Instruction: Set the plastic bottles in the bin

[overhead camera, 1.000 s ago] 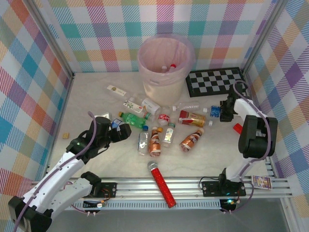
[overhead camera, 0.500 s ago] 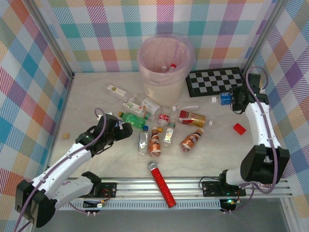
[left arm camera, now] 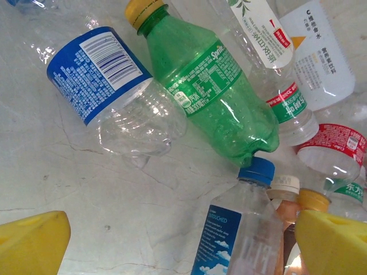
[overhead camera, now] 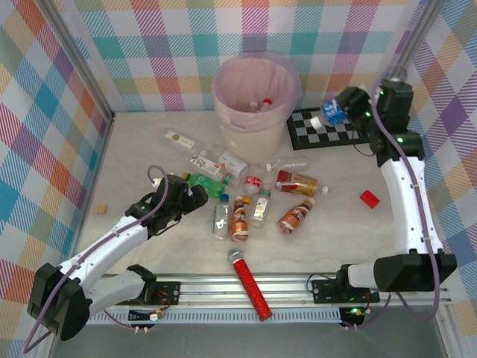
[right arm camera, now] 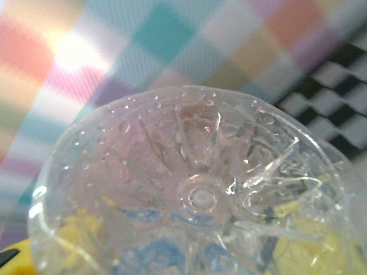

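The pink-lined bin already holds capped bottles, so the right gripper will carry the clear plastic bottle (overhead camera: 330, 114) across over the bin's opening (overhead camera: 256, 86) and let go of it there.
My right gripper (overhead camera: 340, 112) is shut on a clear plastic bottle (overhead camera: 330, 114) with a blue label, held in the air over the checkerboard, right of the bin (overhead camera: 253, 140). In the right wrist view that bottle's ribbed base (right arm camera: 195, 195) is close to the lens. The cream bin has a pink liner and bottle caps (overhead camera: 261, 105) show inside it. Several bottles lie in a cluster (overhead camera: 253, 198) mid-table. My left gripper (overhead camera: 195, 196) stands open at the cluster's left edge, yellow fingertips (left arm camera: 31, 243) wide apart, near a green Sprite bottle (left arm camera: 212, 97), a blue-labelled clear bottle (left arm camera: 109, 86) and a blue-capped one (left arm camera: 246, 229).
A black-and-white checkerboard (overhead camera: 328, 133) lies at the back right. A red glittery microphone (overhead camera: 250, 287) lies by the front rail. A small red block (overhead camera: 369, 198) sits at the right, a tan cube (overhead camera: 102, 209) at the left. Plaid walls enclose the table.
The right arm has lifted the blue-labelled bottle off the table and swung it up and back, toward the bin's right side. The left gripper has edged right, toward the green bottle, still open.
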`<control>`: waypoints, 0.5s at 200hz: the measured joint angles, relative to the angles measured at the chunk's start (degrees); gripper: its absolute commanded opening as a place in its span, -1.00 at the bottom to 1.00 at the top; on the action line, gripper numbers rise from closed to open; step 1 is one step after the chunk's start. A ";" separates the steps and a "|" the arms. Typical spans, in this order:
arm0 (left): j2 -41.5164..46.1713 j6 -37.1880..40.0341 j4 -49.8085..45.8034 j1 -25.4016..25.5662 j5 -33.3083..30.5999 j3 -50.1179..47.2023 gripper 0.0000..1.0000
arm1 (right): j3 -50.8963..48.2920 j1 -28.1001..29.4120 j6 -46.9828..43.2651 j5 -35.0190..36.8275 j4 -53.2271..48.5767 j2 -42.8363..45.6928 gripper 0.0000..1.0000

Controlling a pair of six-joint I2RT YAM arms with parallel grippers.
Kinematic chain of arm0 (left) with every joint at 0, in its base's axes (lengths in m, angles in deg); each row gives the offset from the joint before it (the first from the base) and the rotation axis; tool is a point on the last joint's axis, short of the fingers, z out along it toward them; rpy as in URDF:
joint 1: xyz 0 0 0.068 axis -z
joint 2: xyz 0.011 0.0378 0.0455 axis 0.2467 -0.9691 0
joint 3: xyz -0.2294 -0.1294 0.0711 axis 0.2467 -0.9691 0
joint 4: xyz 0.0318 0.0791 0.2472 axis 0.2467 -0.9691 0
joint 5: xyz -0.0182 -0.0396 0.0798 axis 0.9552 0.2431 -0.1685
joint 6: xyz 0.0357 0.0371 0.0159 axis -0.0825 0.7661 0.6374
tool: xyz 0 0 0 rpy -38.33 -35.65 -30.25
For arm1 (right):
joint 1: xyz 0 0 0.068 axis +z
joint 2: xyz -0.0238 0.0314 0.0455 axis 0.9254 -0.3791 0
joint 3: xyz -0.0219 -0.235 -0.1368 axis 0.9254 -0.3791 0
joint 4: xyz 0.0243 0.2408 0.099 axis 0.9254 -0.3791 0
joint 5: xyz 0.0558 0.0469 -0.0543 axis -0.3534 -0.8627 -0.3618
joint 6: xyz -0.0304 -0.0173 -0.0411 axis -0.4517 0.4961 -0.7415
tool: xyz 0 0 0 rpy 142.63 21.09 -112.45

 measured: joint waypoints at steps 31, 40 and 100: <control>1.14 -2.05 0.04 -0.11 0.42 -0.98 1.00 | 4.96 7.34 -10.78 -3.96 6.82 -5.62 -0.44; 1.73 -2.32 -0.04 -0.11 0.48 -0.98 0.99 | 6.73 8.57 -13.11 -5.07 8.52 -7.91 -0.44; 7.58 -3.54 -1.42 -0.11 0.59 -1.36 1.00 | 19.96 14.03 -26.53 -5.81 11.85 -25.18 -0.42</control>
